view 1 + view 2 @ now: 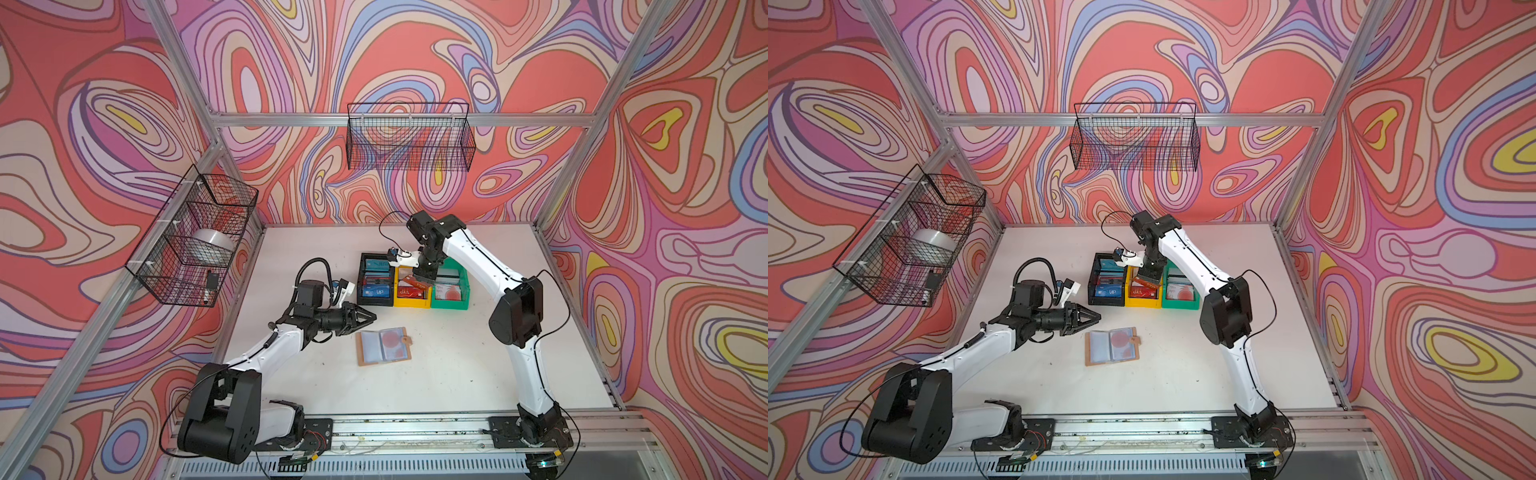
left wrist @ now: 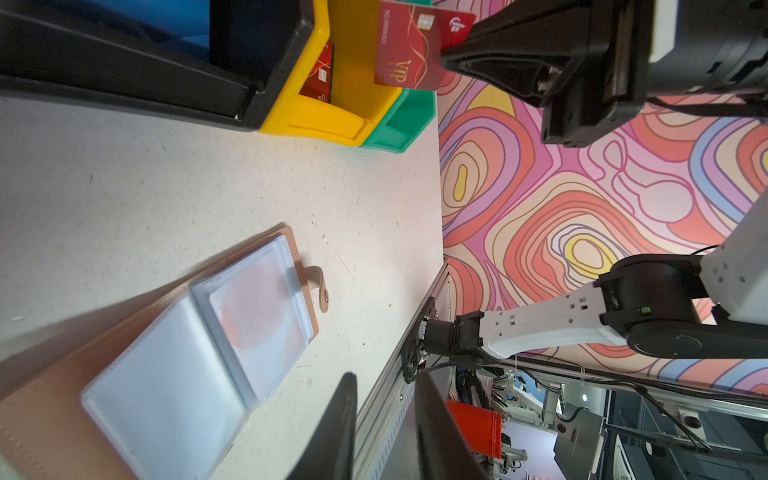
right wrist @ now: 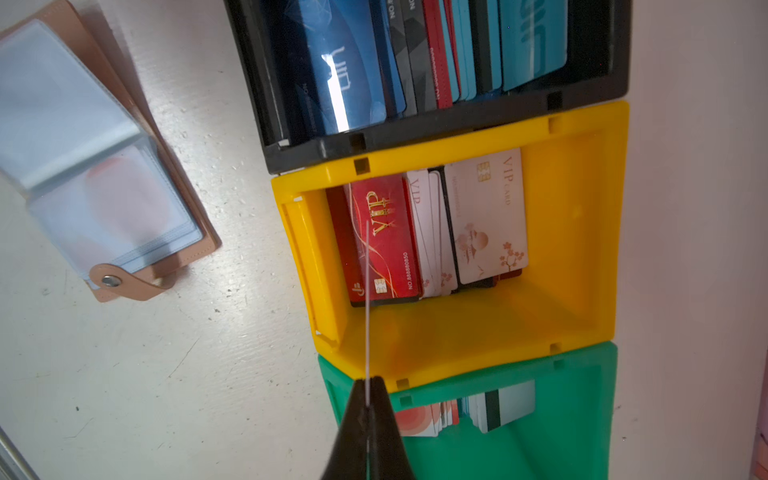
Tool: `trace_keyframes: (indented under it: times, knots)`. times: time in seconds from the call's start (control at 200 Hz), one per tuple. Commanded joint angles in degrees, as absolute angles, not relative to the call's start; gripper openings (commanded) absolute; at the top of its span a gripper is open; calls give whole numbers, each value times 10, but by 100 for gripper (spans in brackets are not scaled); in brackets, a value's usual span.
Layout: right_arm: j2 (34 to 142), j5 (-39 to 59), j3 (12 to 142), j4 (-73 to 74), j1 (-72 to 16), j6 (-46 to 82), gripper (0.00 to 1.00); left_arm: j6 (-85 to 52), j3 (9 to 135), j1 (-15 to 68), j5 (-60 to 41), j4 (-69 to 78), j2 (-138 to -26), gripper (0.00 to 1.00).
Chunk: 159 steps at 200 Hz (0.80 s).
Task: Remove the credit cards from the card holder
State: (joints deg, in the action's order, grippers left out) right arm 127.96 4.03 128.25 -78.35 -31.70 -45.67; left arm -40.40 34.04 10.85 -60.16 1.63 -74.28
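Observation:
Next, my right gripper lowers toward the black bin and releases the matching dark red card, since the yellow bin's front red card (image 1: pixel 411 293) (image 3: pixel 390 244) lies below, that way.
The tan card holder (image 1: pixel 384 346) lies open on the white table, clear sleeve pages up, snap tab to its right. A pale credit card with red blotches (image 1: pixel 392 338) sits in its right-hand sleeve; the left sleeve looks empty. My right gripper (image 3: pixel 368 380) is shut on a dark red credit card (image 2: pixel 415 45), held by one edge just above the yellow bin (image 3: pixel 573 232). My left gripper (image 2: pixel 385 376) hovers low, just left of the holder and apart from it. Its jaws stand a little apart with nothing between them.
Three small bins stand in a row behind the holder: black (image 1: pixel 360 278), yellow (image 1: pixel 411 302), green (image 1: pixel 449 304), each holding several cards. Wire baskets hang on the back wall (image 1: pixel 409 137) and the left wall (image 1: pixel 195 237). An aluminium rail (image 1: pixel 415 428) runs along the table's front edge.

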Motion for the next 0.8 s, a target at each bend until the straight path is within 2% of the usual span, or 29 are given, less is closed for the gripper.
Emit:
trace_keyframes:
  times: [0.0,0.791]
  knots:
    - [1295,12,1273,-765,-327,-485,0,-404,347,105,-609,34,-741,28]
    - [1324,-14,1219,-739,-356,-518,0,-398,345,102,-610,34,-746,28]
